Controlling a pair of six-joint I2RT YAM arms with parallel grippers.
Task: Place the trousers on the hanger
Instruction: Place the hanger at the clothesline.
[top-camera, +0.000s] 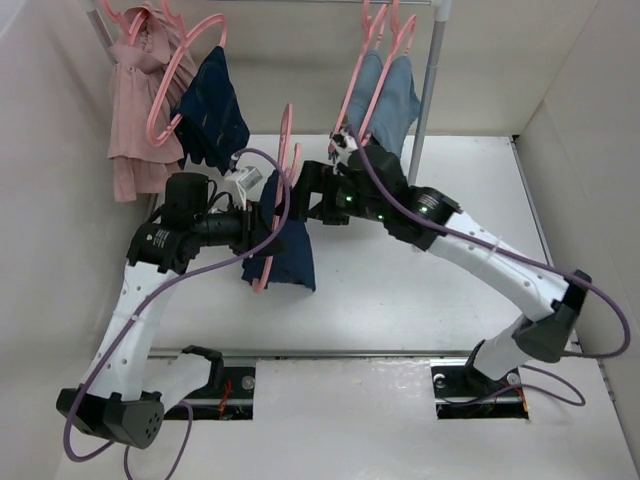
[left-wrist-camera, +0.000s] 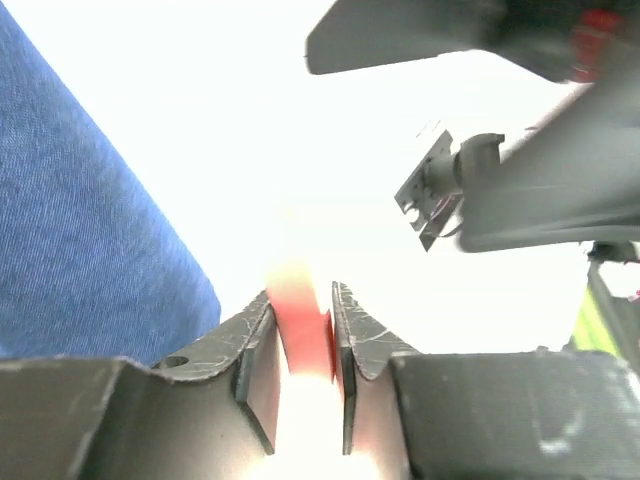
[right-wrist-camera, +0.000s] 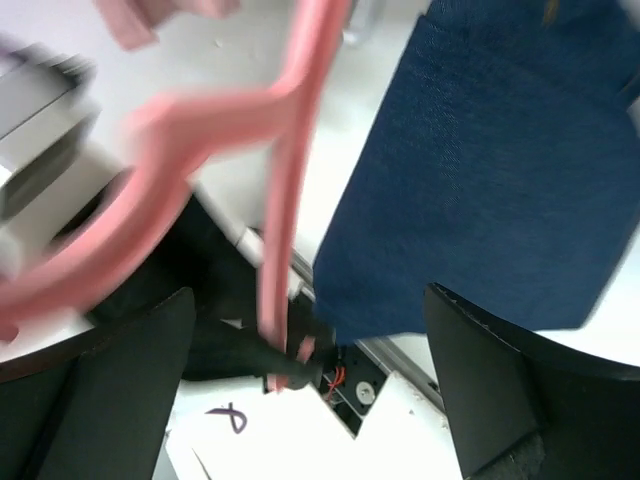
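The bar's bare part (top-camera: 285, 2) is above and outward of my left gripper, so my left gripper should next carry the hanger up and outward onto it and let go of the hanger.
The dark navy trousers (top-camera: 291, 256) hang folded over a pink hanger (top-camera: 284, 140) held upright above the table's middle. No tan patch shows. My left gripper (top-camera: 263, 214) is shut on the hanger's bar (left-wrist-camera: 300, 322), with denim (left-wrist-camera: 80, 230) to its left. My right gripper (top-camera: 306, 190) is open just right of the hanger. In the right wrist view the gripper (right-wrist-camera: 310, 400) has its fingers (right-wrist-camera: 505, 375) wide apart and holds nothing. The hanger (right-wrist-camera: 285, 200) and the trousers (right-wrist-camera: 480, 170) hang beyond them.
A rail at the back holds a pink garment (top-camera: 135, 110), a smaller dark navy garment (top-camera: 212, 108) and light-blue jeans (top-camera: 390, 95) on pink hangers. The rail's post (top-camera: 428, 90) stands at the right. White walls enclose the table (top-camera: 450, 310).
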